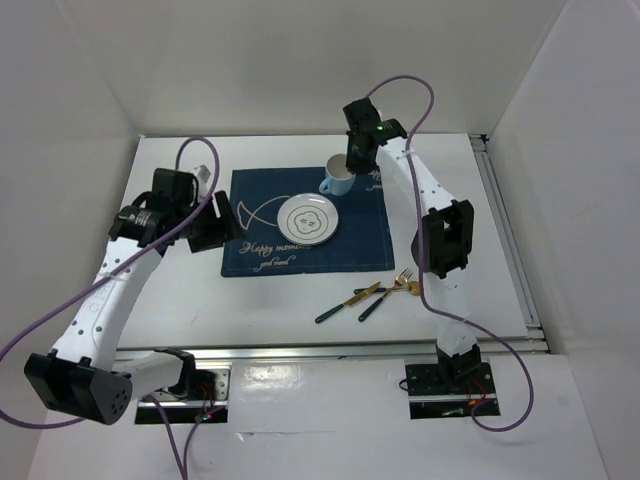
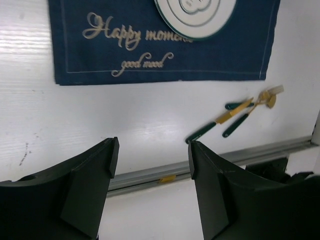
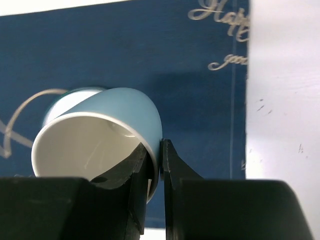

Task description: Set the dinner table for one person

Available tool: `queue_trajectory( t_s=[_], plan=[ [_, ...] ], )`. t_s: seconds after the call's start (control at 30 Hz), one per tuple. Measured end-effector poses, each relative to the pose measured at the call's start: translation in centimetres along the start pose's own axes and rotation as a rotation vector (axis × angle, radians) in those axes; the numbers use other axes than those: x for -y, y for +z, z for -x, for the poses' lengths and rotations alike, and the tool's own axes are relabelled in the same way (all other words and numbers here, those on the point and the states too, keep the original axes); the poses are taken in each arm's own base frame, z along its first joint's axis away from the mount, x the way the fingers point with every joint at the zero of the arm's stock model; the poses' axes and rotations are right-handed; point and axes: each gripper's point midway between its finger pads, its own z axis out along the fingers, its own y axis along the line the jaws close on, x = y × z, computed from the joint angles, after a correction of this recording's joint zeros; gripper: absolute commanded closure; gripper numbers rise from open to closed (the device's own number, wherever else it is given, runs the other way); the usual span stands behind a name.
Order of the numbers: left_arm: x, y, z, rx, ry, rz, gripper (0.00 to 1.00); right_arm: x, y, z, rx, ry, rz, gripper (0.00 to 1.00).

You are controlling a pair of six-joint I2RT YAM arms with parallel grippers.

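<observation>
The right gripper moves its cup to the placemat's empty far corner next, below and to the gripper's right in the top view, lowers it and releases.
The white dinner table point(image 1: 180, 290) carries a navy placemat point(image 1: 350, 245) with a white plate point(image 1: 306, 218) on it. My right gripper point(image 1: 353, 165) is shut on the rim of a light blue cup point(image 1: 337, 178), holding it tilted over the placemat's far right part; in the right wrist view the cup point(image 3: 117, 112) has one finger inside and one outside, gripper point(image 3: 159, 160). My left gripper point(image 1: 212, 222) is open and empty at the placemat's left edge; in the left wrist view the gripper point(image 2: 152, 155) hangs above bare table. Green-handled gold cutlery point(image 1: 372, 295) lies near the front, also in the left wrist view point(image 2: 235, 117).
The placemat point(image 2: 165, 55) and plate point(image 2: 195, 15) fill the top of the left wrist view. A metal rail point(image 1: 350, 350) runs along the table's near edge, another rail point(image 1: 505, 230) along the right. White walls enclose the table.
</observation>
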Motion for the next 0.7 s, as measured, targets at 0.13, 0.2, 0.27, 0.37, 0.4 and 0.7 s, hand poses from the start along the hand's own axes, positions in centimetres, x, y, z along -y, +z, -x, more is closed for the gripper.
queue_trajectory(
  t_s=[0.13,0.2,0.27,0.37,0.4,0.7],
  plan=[
    [1.6,1.3,-1.5,-0.061,0.05,-0.045,0.25,3.1,3.8,-0.7,-0.053,0.036,-0.068,1.0],
    [2.0,1.9,-2.3,-0.088,0.067,-0.054,0.25,4.4,5.2,-0.9,-0.071,0.054,-0.091,1.0],
    [2.3,2.4,-3.0,-0.112,0.083,-0.063,0.25,5.5,6.3,-1.0,-0.083,0.07,-0.106,1.0],
    [3.0,3.0,-4.2,-0.146,0.111,-0.082,0.25,7.0,7.3,0.0,-0.072,0.101,-0.115,1.0],
    [3.3,3.1,-4.5,-0.157,0.12,-0.087,0.25,7.2,7.5,0.2,-0.068,0.107,-0.114,1.0],
    [5.2,5.1,-8.2,-0.272,0.216,-0.103,0.23,8.6,8.8,1.0,-0.055,0.123,-0.115,1.0]
  ],
)
